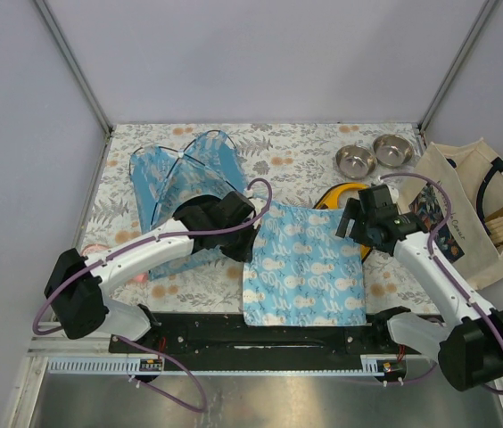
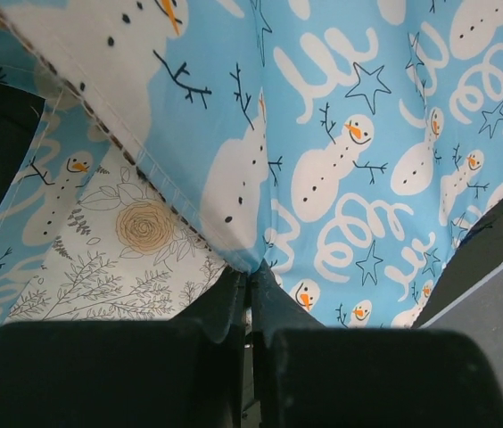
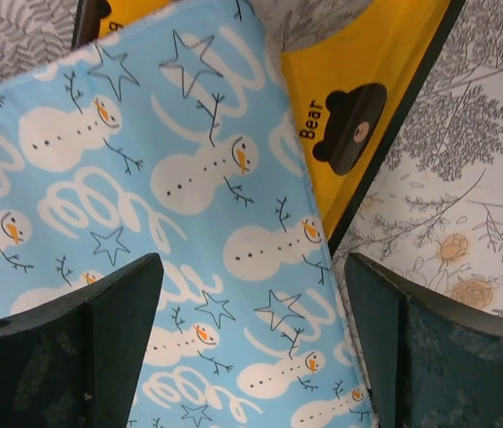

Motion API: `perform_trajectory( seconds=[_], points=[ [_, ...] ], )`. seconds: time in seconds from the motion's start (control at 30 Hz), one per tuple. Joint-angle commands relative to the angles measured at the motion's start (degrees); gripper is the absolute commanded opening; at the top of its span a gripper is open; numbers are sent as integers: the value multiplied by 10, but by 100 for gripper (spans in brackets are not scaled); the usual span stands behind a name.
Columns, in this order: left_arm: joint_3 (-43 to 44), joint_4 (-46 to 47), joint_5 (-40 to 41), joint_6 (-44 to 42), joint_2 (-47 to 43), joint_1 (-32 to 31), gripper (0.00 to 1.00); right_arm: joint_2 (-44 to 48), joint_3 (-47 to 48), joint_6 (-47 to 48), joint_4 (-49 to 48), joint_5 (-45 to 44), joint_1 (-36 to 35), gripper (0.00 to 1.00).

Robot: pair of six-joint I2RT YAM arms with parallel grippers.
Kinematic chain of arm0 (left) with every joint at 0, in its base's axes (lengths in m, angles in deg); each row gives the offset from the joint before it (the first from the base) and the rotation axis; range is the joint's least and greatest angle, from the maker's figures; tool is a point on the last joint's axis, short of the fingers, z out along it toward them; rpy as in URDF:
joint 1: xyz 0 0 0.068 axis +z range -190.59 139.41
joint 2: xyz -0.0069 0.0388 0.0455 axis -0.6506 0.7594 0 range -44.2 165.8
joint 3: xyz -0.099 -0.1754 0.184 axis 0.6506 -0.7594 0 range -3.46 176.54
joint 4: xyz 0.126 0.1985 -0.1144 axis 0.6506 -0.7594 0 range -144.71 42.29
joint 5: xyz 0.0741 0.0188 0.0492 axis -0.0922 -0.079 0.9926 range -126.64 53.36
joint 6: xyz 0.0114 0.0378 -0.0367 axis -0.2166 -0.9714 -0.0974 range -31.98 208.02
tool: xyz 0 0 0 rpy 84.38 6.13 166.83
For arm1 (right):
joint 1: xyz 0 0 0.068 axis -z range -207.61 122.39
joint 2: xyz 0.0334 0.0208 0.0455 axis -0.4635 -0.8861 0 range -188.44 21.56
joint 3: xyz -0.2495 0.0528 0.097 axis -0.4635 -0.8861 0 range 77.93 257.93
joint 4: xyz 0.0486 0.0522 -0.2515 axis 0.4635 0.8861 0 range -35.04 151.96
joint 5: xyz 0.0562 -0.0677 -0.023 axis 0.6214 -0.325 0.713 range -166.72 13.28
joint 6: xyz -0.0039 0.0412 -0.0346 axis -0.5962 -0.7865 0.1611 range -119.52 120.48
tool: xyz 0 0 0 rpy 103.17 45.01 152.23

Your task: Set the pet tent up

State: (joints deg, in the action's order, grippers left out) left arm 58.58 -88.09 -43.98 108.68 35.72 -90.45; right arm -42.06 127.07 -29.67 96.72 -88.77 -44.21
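My right gripper lowers and draws back onto the mat's edge (image 1: 359, 258) (image 3: 333, 299) beside the yellow item next, because my left gripper already holds the opposite side.
The pet tent (image 1: 185, 171), light-blue snowman print with thin black poles, stands at the back left of the table. The flat matching mat (image 1: 305, 263) lies in the middle. My left gripper (image 1: 248, 223) sits between tent and mat. In the left wrist view it (image 2: 251, 275) is shut on the middle of the mat's (image 2: 367, 160) left edge, which is lifted off the floral tablecloth. My right gripper (image 1: 355, 223) hovers over the mat's right edge. In the right wrist view it (image 3: 251, 272) is open and empty above the mat (image 3: 189, 232).
A yellow flat item with a "BEAR" label (image 3: 358, 98) lies partly under the mat's back right corner (image 1: 341, 193). Two steel bowls (image 1: 356, 160) (image 1: 392, 150) stand at the back right. A cream tote bag (image 1: 465, 209) lies at the right edge.
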Motion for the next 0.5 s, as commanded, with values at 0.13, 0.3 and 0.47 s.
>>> perform_trajectory(
  seconds=[0.13, 0.3, 0.47],
  points=[
    [14, 9, 36, 10, -5, 1, 0, 84, -109, -12, -13, 99, 2, 99],
    [14, 9, 35, 9, 5, 1, 0, 94, -174, -32, -90, 119, 6, 99],
    [12, 9, 32, 8, 7, 1, 0, 77, -171, -32, -95, 119, 8, 99]
  ],
)
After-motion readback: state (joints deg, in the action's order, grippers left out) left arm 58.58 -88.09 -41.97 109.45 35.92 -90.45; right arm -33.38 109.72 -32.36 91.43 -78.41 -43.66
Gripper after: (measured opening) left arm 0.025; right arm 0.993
